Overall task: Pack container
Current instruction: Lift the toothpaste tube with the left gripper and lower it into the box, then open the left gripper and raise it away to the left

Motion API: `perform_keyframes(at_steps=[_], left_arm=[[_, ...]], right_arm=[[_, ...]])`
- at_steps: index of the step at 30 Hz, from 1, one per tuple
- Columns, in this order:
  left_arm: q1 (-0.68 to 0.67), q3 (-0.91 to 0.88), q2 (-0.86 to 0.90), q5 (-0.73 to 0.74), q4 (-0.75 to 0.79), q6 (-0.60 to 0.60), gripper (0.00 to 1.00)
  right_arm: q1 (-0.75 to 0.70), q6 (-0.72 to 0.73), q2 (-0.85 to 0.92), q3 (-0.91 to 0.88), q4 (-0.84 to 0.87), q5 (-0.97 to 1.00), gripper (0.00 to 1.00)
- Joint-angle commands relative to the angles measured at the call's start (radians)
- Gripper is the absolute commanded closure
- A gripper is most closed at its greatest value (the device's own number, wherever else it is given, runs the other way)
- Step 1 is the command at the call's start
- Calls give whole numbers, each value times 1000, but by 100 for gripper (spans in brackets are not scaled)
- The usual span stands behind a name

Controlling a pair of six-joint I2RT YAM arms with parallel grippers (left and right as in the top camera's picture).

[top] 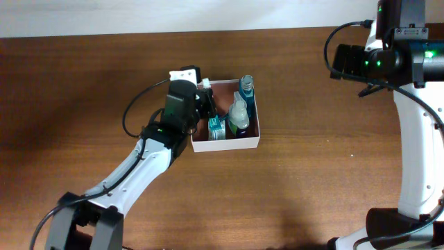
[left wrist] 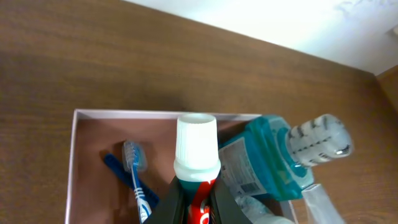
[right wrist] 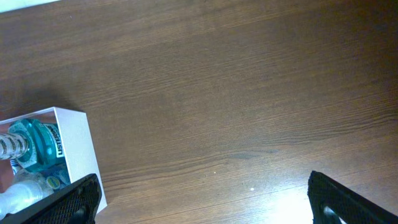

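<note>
I next need to lower my left gripper's red tube toward the bottles, then release it between the blue toothbrush [left wrist: 134, 180] and the mouthwash bottle.
The container [top: 229, 144] is a small square box with white walls and a reddish-brown inside, at the table's middle. In it lie a teal mouthwash bottle [top: 245, 88], a clear bottle [top: 239, 114] and a blue toothbrush [left wrist: 134, 180]. My left gripper [left wrist: 196, 202] is shut on a red toothpaste tube with a white cap [left wrist: 196, 146] and holds it over the container's left part [left wrist: 71, 168]. My right gripper [right wrist: 202, 199] is open and empty, high above bare table to the right of the container [right wrist: 78, 146]. The mouthwash also shows in the left wrist view [left wrist: 273, 162].
The dark wooden table [top: 333, 180] surrounds the container. The right arm's body [top: 409, 62] stands at the far right edge. A pale wall runs along the table's back edge [top: 139, 17].
</note>
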Motion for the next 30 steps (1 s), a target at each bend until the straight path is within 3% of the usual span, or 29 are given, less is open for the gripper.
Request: perform_keyframes(at_steps=[1, 11, 12, 14, 16, 18, 24, 30], left_arm=[[-26, 12, 39, -8, 4, -10, 99], [-37, 12, 42, -6, -17, -10, 98], [-37, 12, 42, -6, -21, -10, 92], [-37, 12, 42, 2, -23, -10, 70], [-37, 12, 42, 9, -23, -9, 63], [-37, 12, 41, 8, -21, -9, 50], [-18, 17, 6, 8, -7, -4, 49], [106, 19, -100, -3, -6, 2, 48]], right_arm=[[-4, -5, 2, 2, 2, 12, 1], [-4, -5, 2, 2, 2, 13, 2], [-4, -6, 2, 2, 2, 12, 1], [-4, -5, 2, 2, 2, 13, 1], [-4, -6, 2, 2, 2, 12, 1], [-4, -5, 2, 2, 2, 13, 1], [-4, -5, 2, 2, 2, 13, 1], [-4, -5, 2, 2, 2, 13, 1]])
